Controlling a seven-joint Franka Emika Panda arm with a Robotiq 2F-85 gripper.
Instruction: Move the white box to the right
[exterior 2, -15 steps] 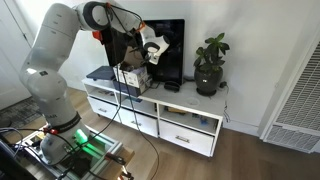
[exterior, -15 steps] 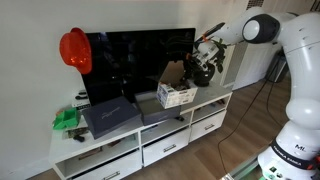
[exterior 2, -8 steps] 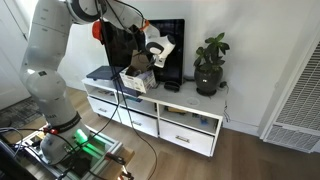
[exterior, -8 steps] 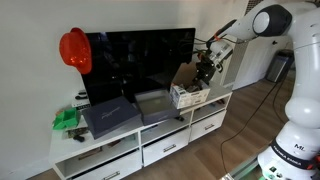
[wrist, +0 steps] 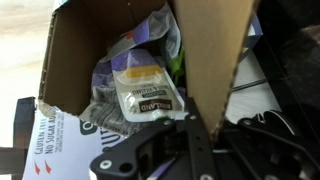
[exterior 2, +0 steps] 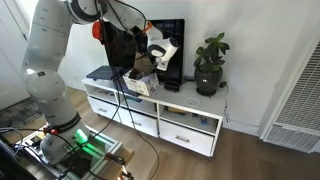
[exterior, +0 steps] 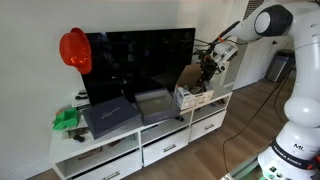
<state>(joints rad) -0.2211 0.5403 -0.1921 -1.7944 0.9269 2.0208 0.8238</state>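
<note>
The box slides toward the plant with my gripper next, and the flap stays held as it moves, since there is still room on the cabinet top between the white box and the potted plant.
The white box (exterior: 196,97) is a small carton with whitish sides and brown flaps, open at the top. It sits on the white cabinet in front of the TV's right end and shows in both exterior views. My gripper (exterior: 211,69) is shut on one upright brown flap (wrist: 208,50) of the box. In the wrist view the fingers (wrist: 197,128) pinch that flap, and food packets (wrist: 145,95) lie inside the box.
A potted plant (exterior 2: 210,66) stands close beside the box at the cabinet's end. A flat dark navy box (exterior: 111,116) and a grey box (exterior: 156,105) lie on the cabinet (exterior: 120,145). The TV (exterior: 140,60) stands behind, with a red hat (exterior: 75,49) on its corner.
My gripper has dragged the white box along the cabinet top, away from the grey box and towards the plant. It has kept hold of the flap.
</note>
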